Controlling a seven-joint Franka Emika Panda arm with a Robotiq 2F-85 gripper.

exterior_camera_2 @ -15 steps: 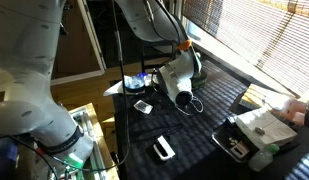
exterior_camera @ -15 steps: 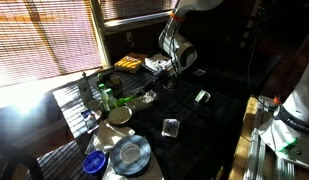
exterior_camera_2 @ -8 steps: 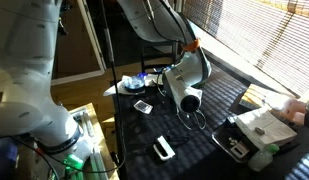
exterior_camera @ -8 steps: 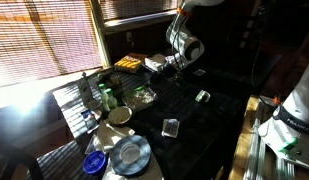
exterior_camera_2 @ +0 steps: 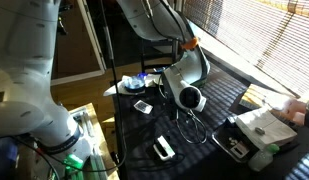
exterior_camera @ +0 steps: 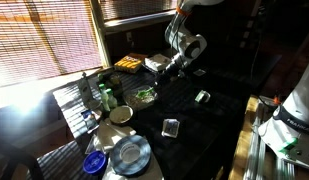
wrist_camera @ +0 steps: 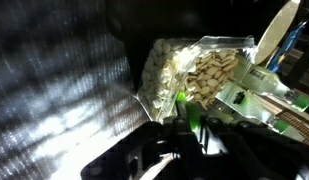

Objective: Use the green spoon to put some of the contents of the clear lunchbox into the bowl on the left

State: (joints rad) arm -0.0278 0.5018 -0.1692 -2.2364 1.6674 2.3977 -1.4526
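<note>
My gripper will next let go of the green spoon so that it stays on the seeds (exterior_camera: 143, 98) (wrist_camera: 205, 76) in the clear lunchbox, and then it will move away from the box.
My gripper (wrist_camera: 189, 128) is shut on the green spoon (wrist_camera: 181, 100), whose green handle runs between the fingers toward the clear lunchbox (wrist_camera: 199, 70). The box holds pale and greenish bits and lies just ahead of the spoon. In an exterior view the gripper (exterior_camera: 172, 68) hangs above and behind the lunchbox (exterior_camera: 145, 96). A pale bowl (exterior_camera: 120, 115) stands in front of the box. The gripper also shows in an exterior view (exterior_camera_2: 190, 100). Whether the spoon's tip touches the contents is hidden.
A yellow food tray (exterior_camera: 129, 63) and a white-topped container (exterior_camera: 154, 64) stand behind the lunchbox. A green bottle (exterior_camera: 106, 97), a blue bowl (exterior_camera: 94, 163), a grey roll of duct tape and a small clear cup (exterior_camera: 171, 127) are nearby. A white box (exterior_camera_2: 164, 149) lies on the dark table.
The gripper with the spoon has shifted sideways and lower over the table, tilting toward the lunchbox. The lunchbox has moved slightly.
</note>
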